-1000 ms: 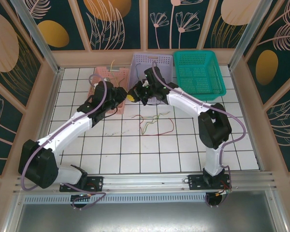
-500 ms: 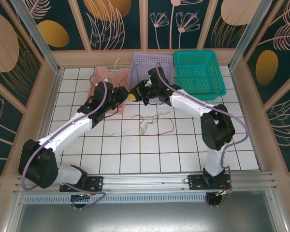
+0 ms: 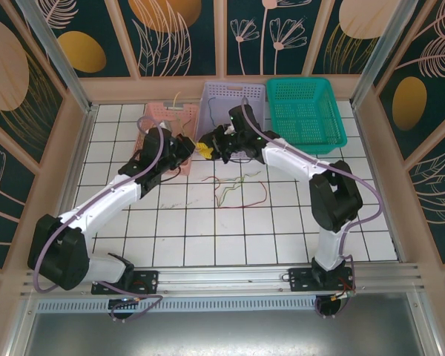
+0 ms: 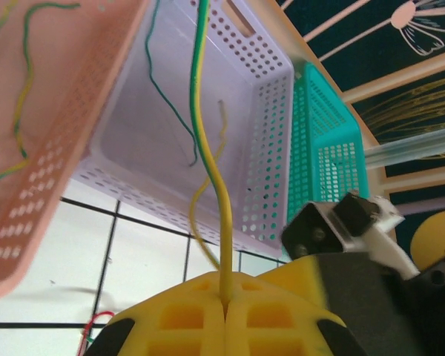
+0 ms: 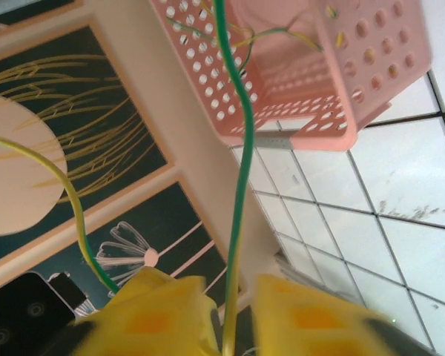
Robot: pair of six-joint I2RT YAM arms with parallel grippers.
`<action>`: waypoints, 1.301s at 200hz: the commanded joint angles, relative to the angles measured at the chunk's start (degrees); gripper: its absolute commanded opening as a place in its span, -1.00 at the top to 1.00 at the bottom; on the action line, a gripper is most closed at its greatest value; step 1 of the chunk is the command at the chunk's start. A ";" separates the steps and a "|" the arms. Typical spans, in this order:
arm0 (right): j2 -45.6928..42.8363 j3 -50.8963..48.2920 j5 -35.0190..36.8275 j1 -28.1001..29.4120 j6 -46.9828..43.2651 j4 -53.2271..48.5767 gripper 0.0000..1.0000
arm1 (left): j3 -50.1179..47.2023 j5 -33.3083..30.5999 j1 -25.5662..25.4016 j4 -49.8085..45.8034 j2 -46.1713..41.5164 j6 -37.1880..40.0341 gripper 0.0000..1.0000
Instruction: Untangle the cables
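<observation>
The basket with matching wires is beside the yellow-green cable. My left gripper should swing over the pink basket (image 3: 169, 119) next, turn its fingers downward and let go of the cable there.
My left gripper (image 4: 226, 288) is shut on a yellow-green cable (image 4: 208, 148), which rises from the seam between its yellow fingers (image 4: 174, 315) towards the lilac basket (image 4: 276, 141). My right gripper (image 5: 233, 300) is open; the same kind of green-yellow cable (image 5: 242, 148) passes loosely through the gap between its fingers (image 5: 159, 311) and runs up to the pink basket (image 5: 334, 137). In the top view the left gripper (image 3: 185, 150) and right gripper (image 3: 205, 150) stand close together in front of the baskets. Several loose cables (image 3: 236, 189), red, green and brown, lie tangled on the tiles just nearer.
Three baskets line the back wall: the pink basket (image 3: 157, 113) with wires inside, the lilac basket (image 3: 233, 95) and a teal basket (image 3: 305, 111). Wooden walls close in the tiled floor (image 3: 208, 230). The right arm's wrist (image 4: 341, 222) is close beside the left fingers.
The left gripper has closed on the yellow-green cable. The right gripper has opened and let go of it, and its wrist shifted slightly.
</observation>
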 commanded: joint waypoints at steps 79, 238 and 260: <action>-12.37 6.71 15.66 -6.59 -26.86 -16.92 -0.07 | 6.98 -3.12 17.48 -8.72 -2.29 14.63 1.00; -16.99 -2.68 14.91 -8.21 -26.65 -15.78 -0.06 | 10.01 13.92 18.83 -10.00 20.07 25.66 0.04; -16.48 -1.83 15.10 -8.20 -27.11 -16.43 -0.05 | 12.28 11.70 18.85 -12.48 19.79 26.83 -0.10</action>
